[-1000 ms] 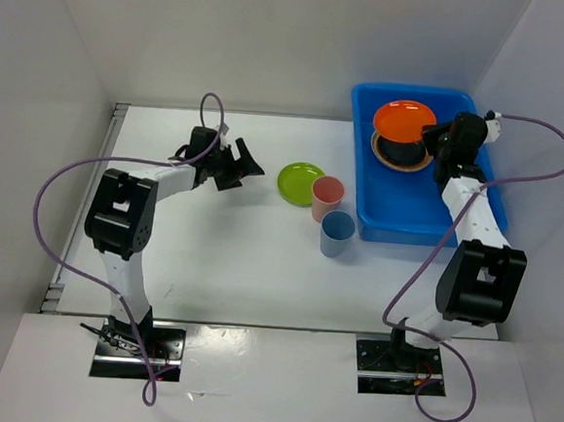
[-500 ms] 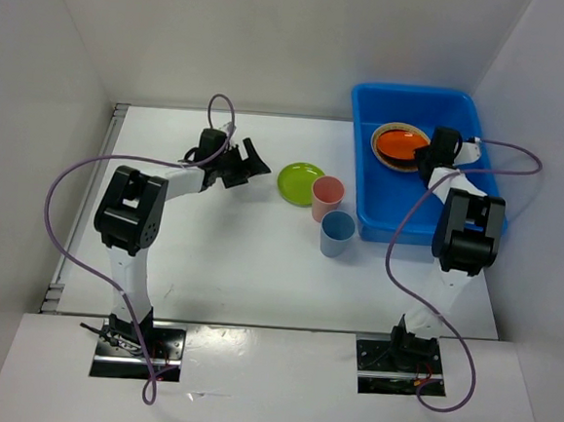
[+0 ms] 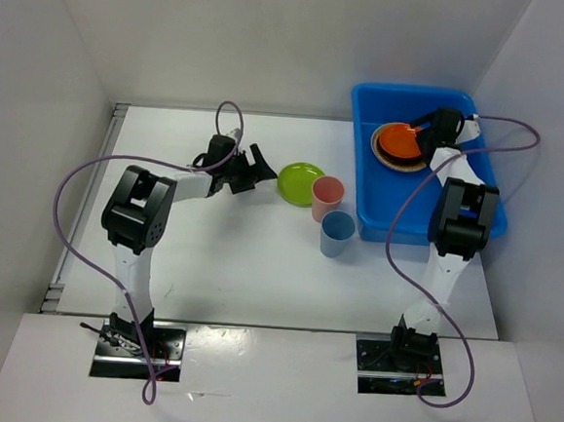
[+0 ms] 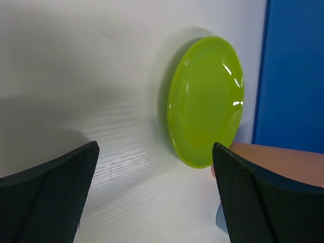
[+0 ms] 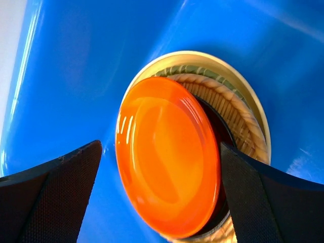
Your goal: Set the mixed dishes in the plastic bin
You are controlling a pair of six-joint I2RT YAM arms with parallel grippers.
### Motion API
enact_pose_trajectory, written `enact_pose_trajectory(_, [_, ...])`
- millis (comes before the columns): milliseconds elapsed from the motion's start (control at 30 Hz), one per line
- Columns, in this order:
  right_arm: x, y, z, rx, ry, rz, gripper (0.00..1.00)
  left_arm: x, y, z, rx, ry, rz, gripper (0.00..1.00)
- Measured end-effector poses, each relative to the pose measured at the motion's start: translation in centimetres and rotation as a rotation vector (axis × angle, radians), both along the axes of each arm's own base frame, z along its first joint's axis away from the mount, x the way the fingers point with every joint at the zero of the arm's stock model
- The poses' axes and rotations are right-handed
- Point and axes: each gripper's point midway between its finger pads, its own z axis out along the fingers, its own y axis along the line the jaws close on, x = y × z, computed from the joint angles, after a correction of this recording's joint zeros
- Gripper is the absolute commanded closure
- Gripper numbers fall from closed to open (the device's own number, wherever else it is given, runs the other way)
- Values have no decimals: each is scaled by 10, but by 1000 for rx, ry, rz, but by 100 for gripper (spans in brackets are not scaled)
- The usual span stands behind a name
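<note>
The lime plate's near rim (image 3: 279, 184) (image 4: 172, 133) lies below my left gripper and to its right in the top view, so the gripper comes down across onto it next.
The blue plastic bin (image 3: 384, 222) stands at the back right. Inside it the orange plate (image 3: 400, 139) lies on a stack: a black plate (image 5: 223, 132), a woven bamboo tray (image 5: 239, 112) and a tan plate (image 5: 202, 56). My right gripper (image 3: 420, 132) hovers open over that stack, and the orange plate (image 5: 167, 157) lies free between its spread fingers. On the table, my left gripper (image 3: 257, 164) is open and empty, just left of the lime green plate (image 3: 300, 183). In the left wrist view the lime plate (image 4: 207, 101) lies ahead of the gripper (image 4: 154, 197).
A salmon-pink cup (image 3: 327, 196) and a blue cup (image 3: 337, 233) stand upright between the lime plate and the bin's left wall (image 4: 293, 71). The pink cup (image 4: 276, 158) is close behind my left gripper's right finger. White walls enclose the table.
The right gripper lowered the orange plate onto the stack in the bin and opened, letting it go. The left gripper moved right, closer to the lime plate.
</note>
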Motion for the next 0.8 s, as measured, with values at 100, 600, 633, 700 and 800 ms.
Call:
enact_pose_trajectory(100, [-5,1,2,-20,37,21,1,-3,-7,-8,5,15,-9,1])
enact_pose_trajectory(600, [-106,97,106,-4,-124,228,1,16,-41,-7,-34,-3,17,9])
enact_pose_trajectory(633, [-110,101,114,-5,-147,243,1,19,-47,-7,-35,-8,14,10])
enact_pose_trajectory(700, [-116,112,126,-14,-174,275,1,21,-59,-7,-42,-9,11,14])
enact_pose_trajectory(800, [-124,135,140,-25,-203,346,1,19,-70,-9,-53,4,20,22])
